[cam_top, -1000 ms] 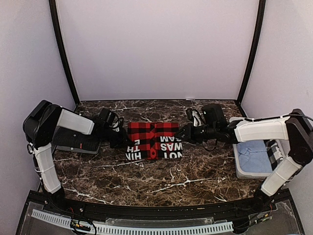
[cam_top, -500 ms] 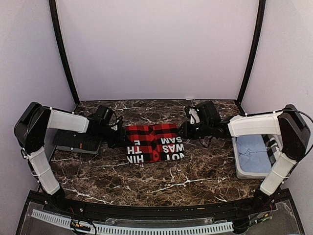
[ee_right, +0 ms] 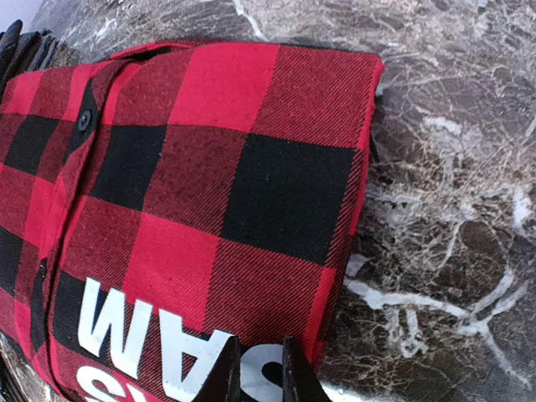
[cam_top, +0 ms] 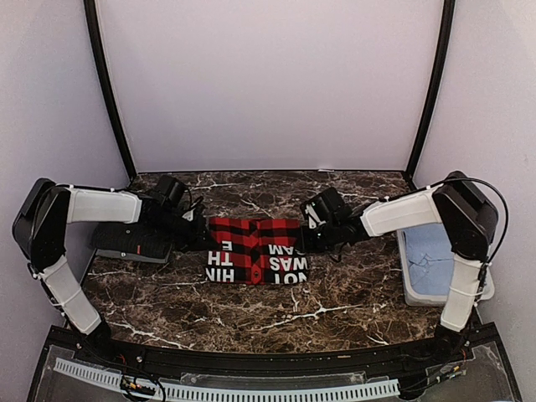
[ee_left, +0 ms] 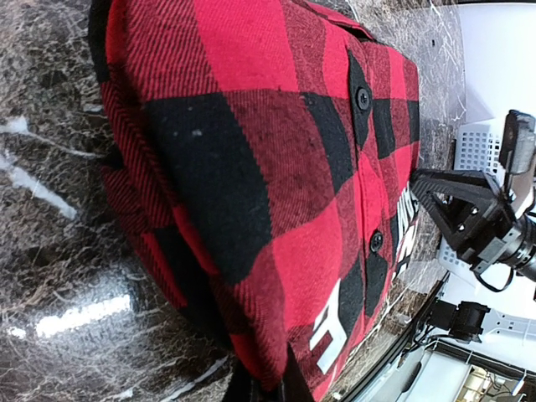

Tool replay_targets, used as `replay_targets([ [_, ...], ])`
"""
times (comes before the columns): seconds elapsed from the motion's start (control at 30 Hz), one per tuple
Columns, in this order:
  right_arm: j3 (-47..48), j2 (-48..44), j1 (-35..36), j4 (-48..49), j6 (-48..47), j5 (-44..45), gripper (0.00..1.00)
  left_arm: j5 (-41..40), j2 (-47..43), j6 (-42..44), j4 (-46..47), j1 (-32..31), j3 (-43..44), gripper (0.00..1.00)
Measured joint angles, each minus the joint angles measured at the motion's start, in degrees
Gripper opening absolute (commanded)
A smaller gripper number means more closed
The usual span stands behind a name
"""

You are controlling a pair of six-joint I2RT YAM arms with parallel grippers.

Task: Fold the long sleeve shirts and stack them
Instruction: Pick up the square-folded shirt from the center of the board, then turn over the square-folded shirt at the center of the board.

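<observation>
I should next move my left gripper up and to the right in the top view, toward the shirt's opposite edge, and let go, so that the upward-facing lettering turns under.
The red-and-black check flannel shirt [cam_top: 255,249] lies folded in the middle of the marble table [cam_top: 276,314], white block lettering toward the front. My left gripper [cam_top: 203,239] is at its left edge; in the left wrist view the cloth's edge [ee_left: 251,276] is pinched in the shut left gripper [ee_left: 272,385]. My right gripper [cam_top: 303,239] is at the right edge. Its fingers [ee_right: 222,373] stand close together with lettered cloth [ee_right: 167,251] between them. A dark flat folded piece [cam_top: 126,243], seemingly the charcoal shirt, lies under the left arm.
A white bin [cam_top: 410,289] holding pale blue cloth [cam_top: 431,260] stands at the right edge of the table. Black frame posts [cam_top: 109,92] and pale walls close the back and sides.
The flannel shirt has slid left and toward the front, with both grippers at its edges. The right arm has reached further left, and its jaws have narrowed.
</observation>
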Motion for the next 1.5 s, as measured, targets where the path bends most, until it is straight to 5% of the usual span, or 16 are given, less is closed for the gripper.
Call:
replay_targets([
  [0.67,6.8,8.7,4.7,3.7,3.5,-1.0,0.15,2.0,-4.8,0.0,-4.7,0.2,11.3,0.0],
  [1.23,35.3,39.0,9.7,38.7,31.7,-19.3,0.17,6.7,4.1,-6.3,3.3,-4.3,22.3,0.0],
  [1.5,27.8,35.9,10.6,43.9,36.3,-19.7,0.2,7.0,8.1,-7.1,4.4,-4.3,23.2,0.0],
])
